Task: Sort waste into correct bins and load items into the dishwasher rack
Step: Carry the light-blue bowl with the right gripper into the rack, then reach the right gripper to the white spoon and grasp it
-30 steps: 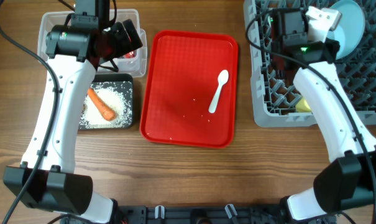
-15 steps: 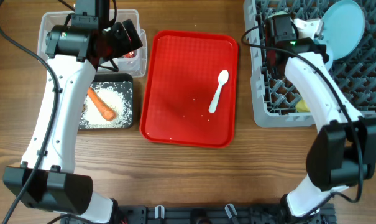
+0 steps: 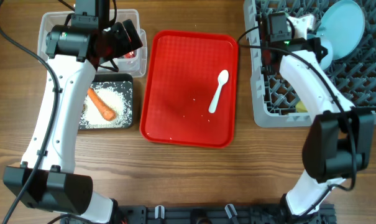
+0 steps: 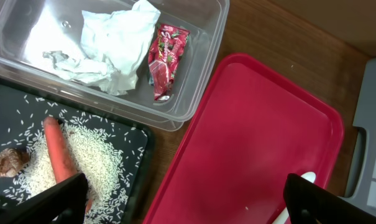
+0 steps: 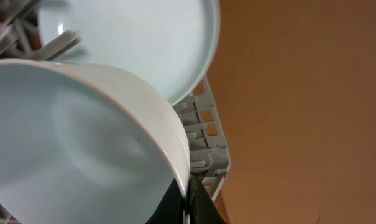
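Note:
I will next ease my right gripper down toward the red tray and the rack's wires below and let go of the bowl's rim, because the upright plate (image 3: 344, 28) is close.
My left gripper (image 4: 188, 202) hangs open and empty over the gap between the black bin (image 4: 122, 158) and the red tray. The clear bin (image 3: 48, 22) holds a crumpled white tissue (image 4: 113, 43) and a red wrapper (image 4: 166, 59). In the black bin (image 3: 127, 84) lie rice, an orange carrot (image 3: 102, 104) and a brown scrap (image 4: 7, 163). My right gripper (image 5: 189, 198) is shut on the rim of a pale blue bowl (image 5: 82, 143) over the grey dishwasher rack (image 3: 281, 112), next to the upright pale blue plate (image 3: 344, 28). A white spoon (image 3: 217, 90) lies on the tray.
The flat red tray (image 3: 181, 93) sits in the middle with a few rice grains on it. A yellow cup (image 3: 302, 104) shows in the rack's front part. Bare wooden table lies in front of the tray and the bins.
My right arm has lowered its gripper over the rack, with the bowl still pinched. The left arm has not moved.

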`<state>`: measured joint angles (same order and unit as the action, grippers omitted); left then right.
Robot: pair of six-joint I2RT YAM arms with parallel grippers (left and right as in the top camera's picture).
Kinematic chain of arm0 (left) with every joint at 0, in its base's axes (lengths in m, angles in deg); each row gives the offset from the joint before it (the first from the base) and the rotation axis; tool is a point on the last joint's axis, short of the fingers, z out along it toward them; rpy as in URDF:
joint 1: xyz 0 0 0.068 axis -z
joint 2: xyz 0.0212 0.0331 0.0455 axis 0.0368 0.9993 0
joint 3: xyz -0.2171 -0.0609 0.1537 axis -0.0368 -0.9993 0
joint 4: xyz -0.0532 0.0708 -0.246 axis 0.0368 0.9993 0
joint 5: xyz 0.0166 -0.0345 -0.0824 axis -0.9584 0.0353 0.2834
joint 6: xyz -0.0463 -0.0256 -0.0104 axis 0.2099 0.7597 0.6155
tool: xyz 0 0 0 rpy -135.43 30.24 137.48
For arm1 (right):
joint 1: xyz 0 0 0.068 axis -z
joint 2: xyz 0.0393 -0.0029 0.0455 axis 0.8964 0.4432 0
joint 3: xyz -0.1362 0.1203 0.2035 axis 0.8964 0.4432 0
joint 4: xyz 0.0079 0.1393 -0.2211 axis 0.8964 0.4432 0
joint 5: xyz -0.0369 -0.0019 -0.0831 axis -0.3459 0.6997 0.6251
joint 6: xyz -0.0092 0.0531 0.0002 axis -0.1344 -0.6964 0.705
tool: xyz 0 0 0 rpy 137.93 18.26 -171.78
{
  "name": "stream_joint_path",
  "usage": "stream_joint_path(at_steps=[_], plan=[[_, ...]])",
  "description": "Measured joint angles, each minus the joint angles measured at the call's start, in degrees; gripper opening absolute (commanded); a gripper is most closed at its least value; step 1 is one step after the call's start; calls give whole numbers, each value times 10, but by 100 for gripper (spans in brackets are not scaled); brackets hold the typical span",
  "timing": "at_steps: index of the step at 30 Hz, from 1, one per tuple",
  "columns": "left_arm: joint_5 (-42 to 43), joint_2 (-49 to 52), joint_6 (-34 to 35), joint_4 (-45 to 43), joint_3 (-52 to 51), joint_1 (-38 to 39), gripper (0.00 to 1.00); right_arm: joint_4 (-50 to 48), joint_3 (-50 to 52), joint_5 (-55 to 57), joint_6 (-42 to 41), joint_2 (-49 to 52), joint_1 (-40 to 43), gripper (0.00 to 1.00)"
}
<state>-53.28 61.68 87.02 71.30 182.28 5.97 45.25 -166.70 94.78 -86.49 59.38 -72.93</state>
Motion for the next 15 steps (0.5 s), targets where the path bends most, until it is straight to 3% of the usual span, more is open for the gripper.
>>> stream_joint_path(at_steps=[6, 7, 9, 10, 15], plan=[[0, 0, 0, 0, 0, 0, 100, -4, 0, 17, 44, 24, -19, 7], [0, 0, 0, 0, 0, 0, 100, -4, 0, 21, 46, 26, -19, 13], [0, 0, 0, 0, 0, 0, 100, -2, 0, 22, 54, 28, -20, 48], [0, 0, 0, 0, 0, 0, 100, 1, 0, 20, 57, 29, -21, 55], [0, 0, 0, 0, 0, 0, 100, 15, 0, 5, 84, 37, -46, 72]])
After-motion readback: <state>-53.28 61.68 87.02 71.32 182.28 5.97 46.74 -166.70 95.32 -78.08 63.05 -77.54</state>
